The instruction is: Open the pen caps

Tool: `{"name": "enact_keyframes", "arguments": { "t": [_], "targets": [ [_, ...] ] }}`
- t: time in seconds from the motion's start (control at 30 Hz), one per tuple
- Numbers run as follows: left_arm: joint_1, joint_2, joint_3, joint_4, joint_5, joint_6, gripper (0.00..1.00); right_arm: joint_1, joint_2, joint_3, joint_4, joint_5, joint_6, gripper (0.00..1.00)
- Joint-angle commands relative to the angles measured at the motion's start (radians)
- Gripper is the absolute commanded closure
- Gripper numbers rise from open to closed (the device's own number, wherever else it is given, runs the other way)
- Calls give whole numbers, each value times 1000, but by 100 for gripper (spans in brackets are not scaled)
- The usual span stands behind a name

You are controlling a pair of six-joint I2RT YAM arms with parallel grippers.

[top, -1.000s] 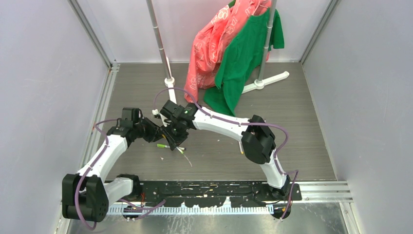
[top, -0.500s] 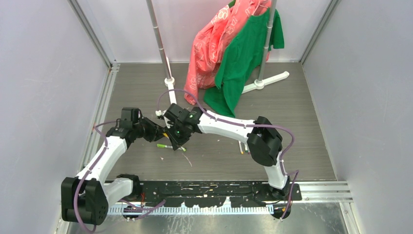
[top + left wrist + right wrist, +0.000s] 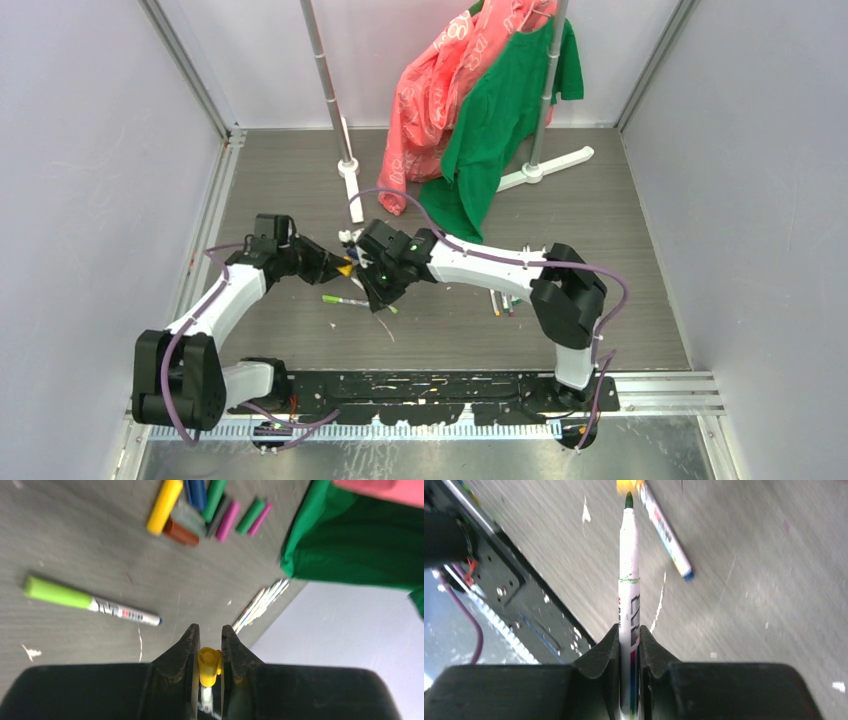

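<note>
Next, my right gripper moves down and to the right in the top view, beside the white pens. Then it releases its pen, since the pen's tip is bare.
My left gripper [image 3: 207,636] [image 3: 340,267] is shut on a yellow pen cap [image 3: 209,666], with a bit of white barrel showing behind the cap. My right gripper [image 3: 628,632] [image 3: 370,280] is shut on the white barrel of a pen [image 3: 629,565] whose dark green tip is bare and points away. The two grippers sit close together over the table. A lime-capped pen [image 3: 90,602] [image 3: 345,300] lies flat below them. Several loose pen caps [image 3: 200,505], yellow, brown, blue, green and magenta, lie in a cluster. Several white pens [image 3: 260,605] [image 3: 500,302] lie further right.
A clothes rack's white foot [image 3: 349,175] and grey pole [image 3: 325,60] stand behind the grippers. Red cloth [image 3: 430,90] and a green garment [image 3: 490,120] hang down to the table. Grey walls close in both sides. The black base rail [image 3: 430,385] runs along the near edge.
My right arm has swung a little right, its jaws have stayed shut on the pen. My left gripper has shifted a little right with the yellow cap.
</note>
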Motion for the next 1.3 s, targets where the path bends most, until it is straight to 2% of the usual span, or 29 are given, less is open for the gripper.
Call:
{"name": "enact_keyframes", "arguments": {
  "t": [0.0, 0.3, 0.5, 0.83, 1.27],
  "targets": [
    [42, 28, 57, 118, -88, 41, 100, 2, -126, -52, -92, 7, 3, 99],
    [51, 17, 56, 88, -92, 83, 100, -5, -146, -55, -102, 59, -6, 99],
    [51, 66, 146, -67, -154, 226, 100, -41, -154, -92, -144, 289, 16, 99],
    [31, 170, 220, -174, -305, 388, 100, -148, -161, -174, -209, 557, 149, 94],
    [-63, 317, 286, -168, -379, 414, 98, -234, -163, -256, -245, 632, 245, 89]
  ]
}}
